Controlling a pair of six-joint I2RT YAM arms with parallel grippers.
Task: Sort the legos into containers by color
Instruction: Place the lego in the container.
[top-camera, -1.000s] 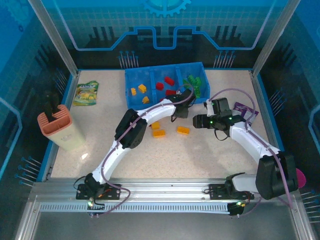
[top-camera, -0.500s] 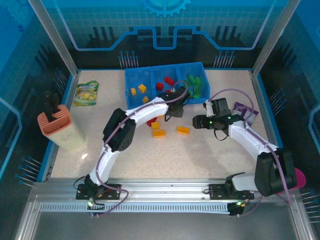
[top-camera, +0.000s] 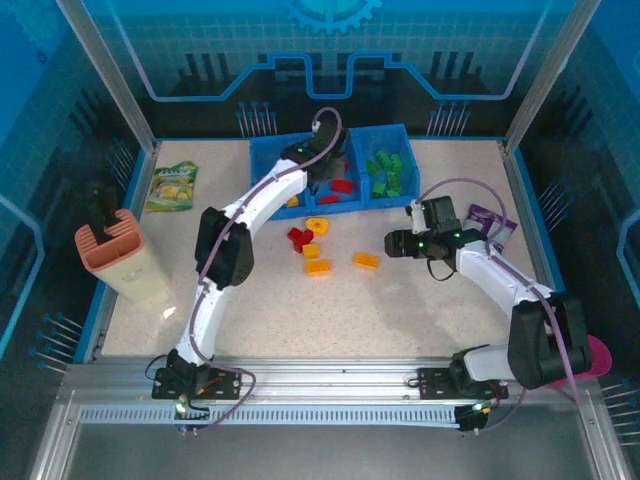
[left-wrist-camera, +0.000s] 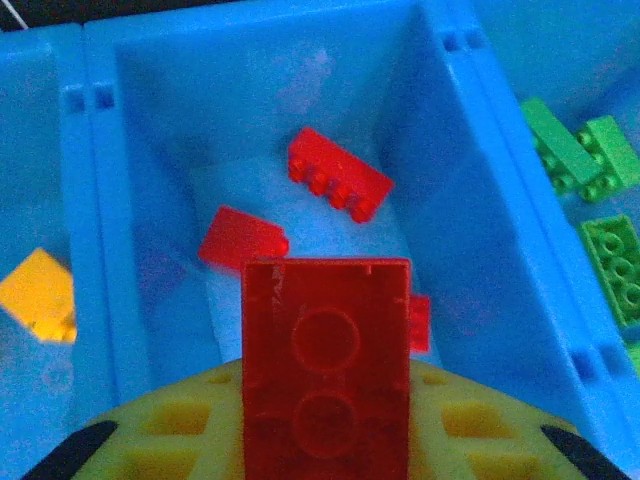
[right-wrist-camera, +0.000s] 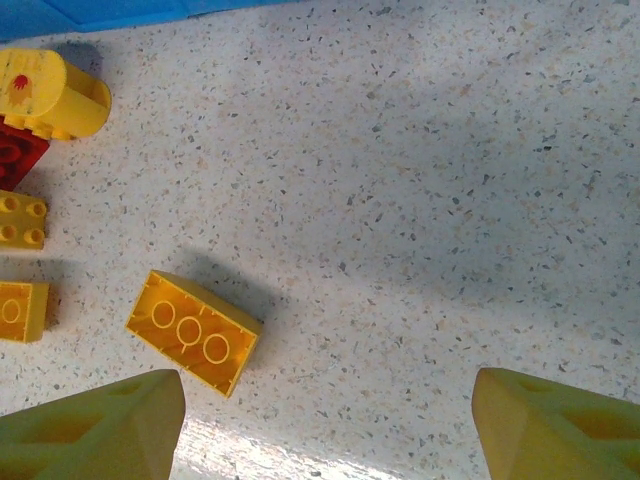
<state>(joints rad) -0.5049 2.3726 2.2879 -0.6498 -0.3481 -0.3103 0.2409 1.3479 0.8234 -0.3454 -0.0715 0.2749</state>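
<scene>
The red legos are gathered in the middle section of the blue tray. My left gripper should lower the red lego it is holding toward them and then let it go.
My left gripper (top-camera: 320, 172) hangs over the middle compartment of the blue tray (top-camera: 258, 152), shut on a red lego (left-wrist-camera: 328, 360) that stands upright between its jaws (left-wrist-camera: 328, 420). Below it lie three red legos (left-wrist-camera: 340, 175). Green legos (top-camera: 388, 170) fill the right compartment and yellow ones (top-camera: 272, 183) the left. On the table lie a red lego (top-camera: 298, 237), a yellow round-topped lego (top-camera: 317, 225) and orange-yellow bricks (top-camera: 366, 260). My right gripper (top-camera: 392, 242) is open above the table, right of an orange-yellow brick (right-wrist-camera: 193, 332), with nothing between its fingers (right-wrist-camera: 90, 430).
A salmon ribbed holder (top-camera: 125, 255) stands at the left edge, with a green snack packet (top-camera: 172, 187) behind it. A purple packet (top-camera: 492, 222) lies by the right arm and a pink cup (top-camera: 601, 355) at the near right. The tray wall (left-wrist-camera: 440, 200) rises close to the held brick.
My left arm has swung from the middle of the table back to the tray's middle compartment with the red lego in its grip. The right arm has stayed where it was.
</scene>
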